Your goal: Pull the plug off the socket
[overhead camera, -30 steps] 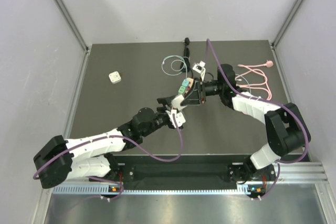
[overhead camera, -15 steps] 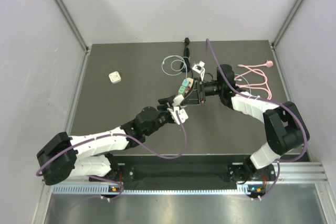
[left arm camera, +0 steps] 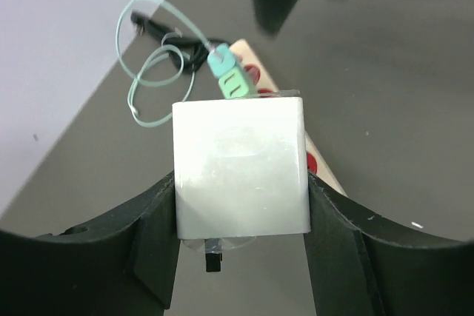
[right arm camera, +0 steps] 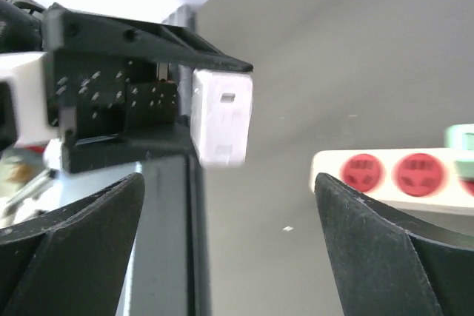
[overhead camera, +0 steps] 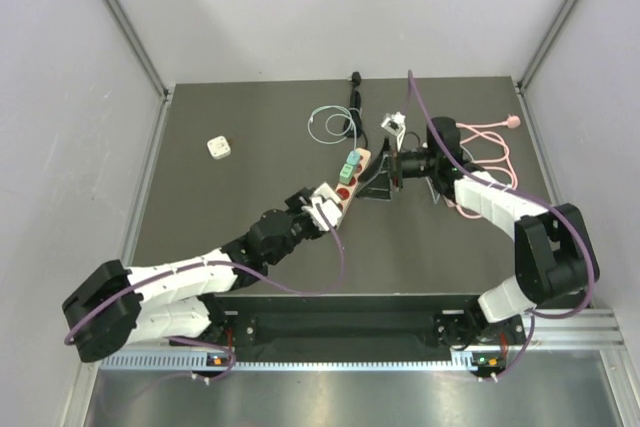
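Observation:
The plug is off the socket strip (overhead camera: 345,185), so my left gripper should first go outward and to the left in the top view, to get down beside the small white block.
My left gripper (overhead camera: 322,205) is shut on a white square plug (left arm camera: 239,168), its fingers (left arm camera: 152,249) pressing both flat sides. A dark prong (left arm camera: 213,260) shows bare under the plug. The cream socket strip (overhead camera: 345,185) with red sockets lies on the dark table just beyond it. In the right wrist view the plug (right arm camera: 221,116) hangs apart from the strip (right arm camera: 392,179). A green plug (left arm camera: 229,79) still sits in the strip's far end. My right gripper (overhead camera: 380,182) stands open beside the strip, nothing between its fingers (right arm camera: 392,249).
A green cable loop (overhead camera: 330,125) and a black lead (overhead camera: 355,87) lie behind the strip. A pink cable (overhead camera: 490,142) lies at far right. A small white block (overhead camera: 218,147) rests at the left.
My right gripper opened, let go of the strip and drew back to the right. The strip now lies flat. My left gripper closed on the white plug and shifted slightly.

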{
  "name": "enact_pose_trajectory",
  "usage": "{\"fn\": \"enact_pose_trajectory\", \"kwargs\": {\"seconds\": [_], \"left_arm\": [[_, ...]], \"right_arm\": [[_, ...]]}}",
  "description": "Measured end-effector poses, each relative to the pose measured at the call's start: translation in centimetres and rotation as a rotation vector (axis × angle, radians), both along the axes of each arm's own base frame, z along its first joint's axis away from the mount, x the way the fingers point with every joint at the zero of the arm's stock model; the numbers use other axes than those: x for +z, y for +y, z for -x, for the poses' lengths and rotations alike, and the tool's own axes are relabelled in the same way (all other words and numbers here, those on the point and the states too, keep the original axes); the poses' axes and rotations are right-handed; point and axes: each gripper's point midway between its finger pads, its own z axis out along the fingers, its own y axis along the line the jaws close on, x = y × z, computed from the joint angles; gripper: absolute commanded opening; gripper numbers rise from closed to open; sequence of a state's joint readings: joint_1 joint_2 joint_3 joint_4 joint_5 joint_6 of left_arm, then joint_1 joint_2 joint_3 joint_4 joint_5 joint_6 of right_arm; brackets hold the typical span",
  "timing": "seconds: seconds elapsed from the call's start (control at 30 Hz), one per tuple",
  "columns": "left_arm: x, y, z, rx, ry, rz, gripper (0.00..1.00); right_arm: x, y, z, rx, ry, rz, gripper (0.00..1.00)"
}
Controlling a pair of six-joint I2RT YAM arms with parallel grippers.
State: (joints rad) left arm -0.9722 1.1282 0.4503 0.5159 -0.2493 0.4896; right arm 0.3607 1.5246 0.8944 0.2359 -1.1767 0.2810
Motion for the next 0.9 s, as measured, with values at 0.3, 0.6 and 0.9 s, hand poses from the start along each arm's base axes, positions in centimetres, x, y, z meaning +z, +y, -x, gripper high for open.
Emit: {"fn": "enact_pose_trajectory", "kwargs": {"seconds": [0.3,0.6,0.9], "left_arm": [[-1.9,11.0,-6.5,0.445,0.232,0.329,0.0],[-7.6,19.5,-9.7,0.824,0.485,0.522,0.0],[-11.1,26.0,-14.1,1.078,0.627,0.583,0.0]], "right_arm": [[2.4,-3.3,-2.6,-0.132,-0.164,0.024,0.97],[2.1,-3.6,-3.0,-0.154,-0.171,0.04,0.98],[2.1,-3.7,-3.1,-0.158,-0.17,0.042,0.99]]}}
